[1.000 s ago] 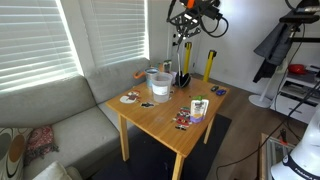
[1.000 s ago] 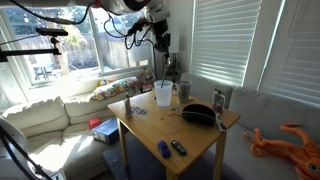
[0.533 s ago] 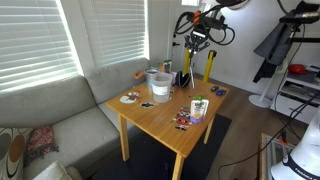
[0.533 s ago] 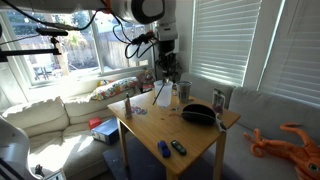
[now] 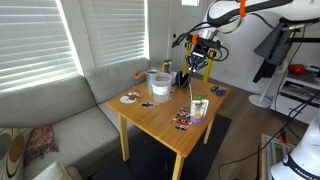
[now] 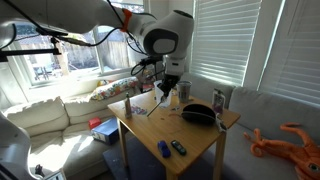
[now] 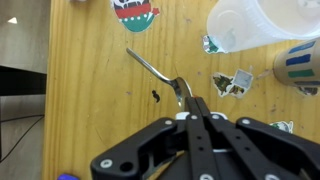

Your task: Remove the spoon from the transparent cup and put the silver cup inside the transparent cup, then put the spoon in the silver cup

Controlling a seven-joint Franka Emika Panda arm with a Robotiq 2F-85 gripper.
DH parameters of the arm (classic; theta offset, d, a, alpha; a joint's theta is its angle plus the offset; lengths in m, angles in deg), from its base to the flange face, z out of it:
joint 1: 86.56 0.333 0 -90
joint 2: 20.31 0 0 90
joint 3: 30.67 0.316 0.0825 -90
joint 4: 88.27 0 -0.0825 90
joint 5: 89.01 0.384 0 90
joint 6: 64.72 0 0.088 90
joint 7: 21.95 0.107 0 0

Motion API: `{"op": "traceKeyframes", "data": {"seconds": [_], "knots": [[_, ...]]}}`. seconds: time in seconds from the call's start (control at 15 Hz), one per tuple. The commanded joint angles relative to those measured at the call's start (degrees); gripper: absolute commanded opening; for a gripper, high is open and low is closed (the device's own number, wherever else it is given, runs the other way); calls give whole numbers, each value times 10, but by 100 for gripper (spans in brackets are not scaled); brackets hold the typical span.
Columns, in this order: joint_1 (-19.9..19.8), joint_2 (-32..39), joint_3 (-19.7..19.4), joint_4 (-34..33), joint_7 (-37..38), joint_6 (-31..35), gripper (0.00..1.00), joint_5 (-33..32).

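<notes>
My gripper will next move down to the bare wood below it, clear of both cups, until the spoon [image 7: 150, 70] touches the table, and it will let go of the spoon's bowl end.
My gripper [image 7: 192, 108] is shut on the bowl end of a metal spoon [image 7: 150, 70], which sticks out over the wooden table [image 7: 85, 110]. In both exterior views the gripper [image 5: 198, 62] [image 6: 168, 86] hangs just above the table, beside the cups. The transparent cup [image 5: 159, 86] [image 6: 163, 94] [image 7: 255, 22] is a whitish tumbler and stands upright. The silver cup [image 5: 153, 73] [image 6: 184, 92] [image 7: 297, 65] stands right next to it. I cannot tell whether the spoon touches the table.
A purple-labelled container [image 5: 198, 108] stands near a table edge. Stickers and small scraps [image 7: 236, 83] lie on the wood, with a round sticker [image 7: 134, 8] farther off. An open black case [image 6: 200, 113] and a blue object [image 6: 163, 150] sit on the table. A sofa [image 5: 60, 110] borders it.
The arm has come down from high above the cups to just over the table beside them, with the spoon in the gripper. The cups have not moved.
</notes>
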Motion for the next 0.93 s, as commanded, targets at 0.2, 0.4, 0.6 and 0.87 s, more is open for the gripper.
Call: {"op": "traceKeyframes", "data": {"seconds": [0.2,0.4,0.6,0.87], "knots": [[-10,14,-9,58,-54,62,0,76],[-12,24,-13,71,-63,73,0,64],[-15,35,-13,79,-61,87,0,53],[-16,47,-15,83,-60,92,0,46]]}}
